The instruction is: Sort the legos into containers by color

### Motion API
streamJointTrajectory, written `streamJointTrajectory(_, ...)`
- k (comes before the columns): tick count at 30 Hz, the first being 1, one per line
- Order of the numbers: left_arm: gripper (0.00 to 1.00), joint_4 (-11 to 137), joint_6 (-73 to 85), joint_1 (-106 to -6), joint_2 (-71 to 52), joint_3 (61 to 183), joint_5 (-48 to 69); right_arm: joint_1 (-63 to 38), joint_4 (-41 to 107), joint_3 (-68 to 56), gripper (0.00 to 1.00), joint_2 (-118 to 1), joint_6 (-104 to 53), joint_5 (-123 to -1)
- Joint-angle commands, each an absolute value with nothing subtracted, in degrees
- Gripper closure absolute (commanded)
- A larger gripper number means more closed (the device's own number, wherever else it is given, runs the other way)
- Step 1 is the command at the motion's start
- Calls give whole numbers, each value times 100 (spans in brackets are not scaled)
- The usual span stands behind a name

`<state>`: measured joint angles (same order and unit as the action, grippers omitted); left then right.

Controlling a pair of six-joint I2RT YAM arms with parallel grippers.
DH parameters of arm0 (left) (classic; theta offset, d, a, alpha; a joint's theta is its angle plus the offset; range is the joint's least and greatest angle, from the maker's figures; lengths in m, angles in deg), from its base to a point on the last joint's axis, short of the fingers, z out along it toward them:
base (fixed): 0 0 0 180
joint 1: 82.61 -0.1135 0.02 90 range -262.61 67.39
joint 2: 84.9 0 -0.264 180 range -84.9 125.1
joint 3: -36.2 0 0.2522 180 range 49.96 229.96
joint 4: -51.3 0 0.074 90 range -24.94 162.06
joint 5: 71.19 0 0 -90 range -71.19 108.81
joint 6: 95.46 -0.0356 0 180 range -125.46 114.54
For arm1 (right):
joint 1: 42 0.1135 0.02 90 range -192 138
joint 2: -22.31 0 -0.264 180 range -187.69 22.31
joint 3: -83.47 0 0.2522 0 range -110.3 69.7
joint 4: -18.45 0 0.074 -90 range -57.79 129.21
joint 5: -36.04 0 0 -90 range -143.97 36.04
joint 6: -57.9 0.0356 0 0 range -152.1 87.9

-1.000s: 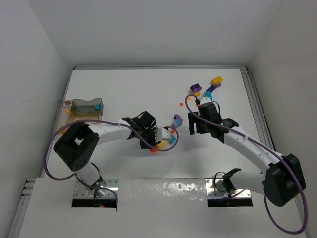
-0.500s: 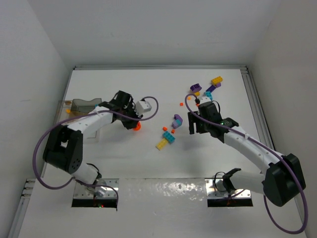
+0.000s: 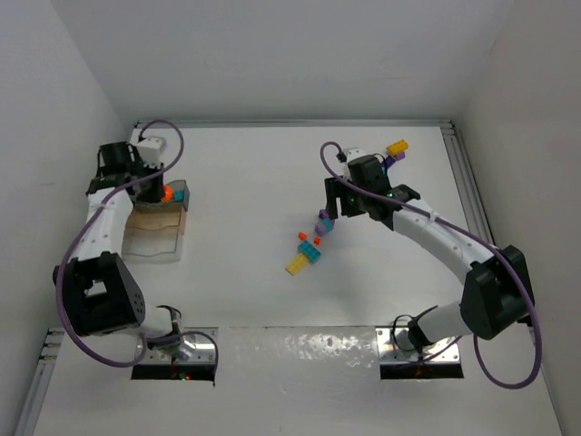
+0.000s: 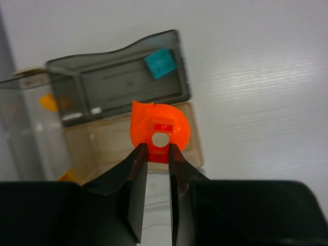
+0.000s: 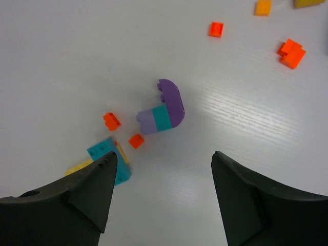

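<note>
The left gripper turns and brings the orange lego back and down into the container's amber section (image 4: 115,143) next, releasing it, since the container's dark section holds a teal brick (image 4: 160,62).
My left gripper (image 4: 158,149) is shut on a round orange lego (image 4: 161,129) and holds it over the clear container (image 4: 105,84) at the table's far left (image 3: 154,218). A teal brick (image 4: 160,62) lies in the dark compartment and a small orange piece (image 4: 48,102) in another. My right gripper (image 5: 164,159) is open and empty above a purple and teal brick (image 5: 164,110), beside small orange bricks (image 5: 111,121) and a teal and yellow block (image 5: 110,161). In the top view that cluster (image 3: 309,250) lies mid-table, below the right gripper (image 3: 349,202).
More bricks lie at the back right: a yellow one (image 3: 397,146), a purple one (image 3: 390,161), and in the right wrist view orange ones (image 5: 291,53) (image 5: 216,29). A raised rail (image 3: 467,195) runs along the table's right edge. White walls enclose the table.
My left arm carried the orange lego from mid-table left and back to above the container. My right arm moved left and back, now over the purple and teal brick.
</note>
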<state>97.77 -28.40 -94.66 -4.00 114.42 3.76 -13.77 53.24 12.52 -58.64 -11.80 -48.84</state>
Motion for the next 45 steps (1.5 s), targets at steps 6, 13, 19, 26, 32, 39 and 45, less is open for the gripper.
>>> streamJointTrajectory(6, 100, 10004, -5325, -10343, -713, 11333, -341, -1361, 5040, 906, 28, -6128, -1162, -5150)
streamJointTrajectory(13, 100, 10529, -7760, -10396, 156, 11674, -853, -1361, 4987, 1363, 27, -5838, -1135, -4931)
streamJointTrajectory(19, 100, 11865, -9314, -10396, 1089, 12405, -1169, -1370, 5022, 1635, 27, -5591, -1127, -4746)
streamJointTrajectory(26, 100, 11516, -9774, -10388, 888, 11694, -924, -1370, 5119, 1636, 27, -5530, -1109, -4693)
streamJointTrajectory(32, 52, 11507, -9643, -10396, 932, 11807, -1055, -1361, 5224, 1495, 27, -5539, -1127, -4746)
streamJointTrajectory(39, 25, 10464, -8513, -10396, 466, 12219, -1519, -1370, 5347, 1521, 26, -5477, -1092, -4755)
streamJointTrajectory(45, 14, 10040, -7387, -9590, -183, 12406, -1611, -1361, 5330, 1644, 26, -5389, -1021, -4764)
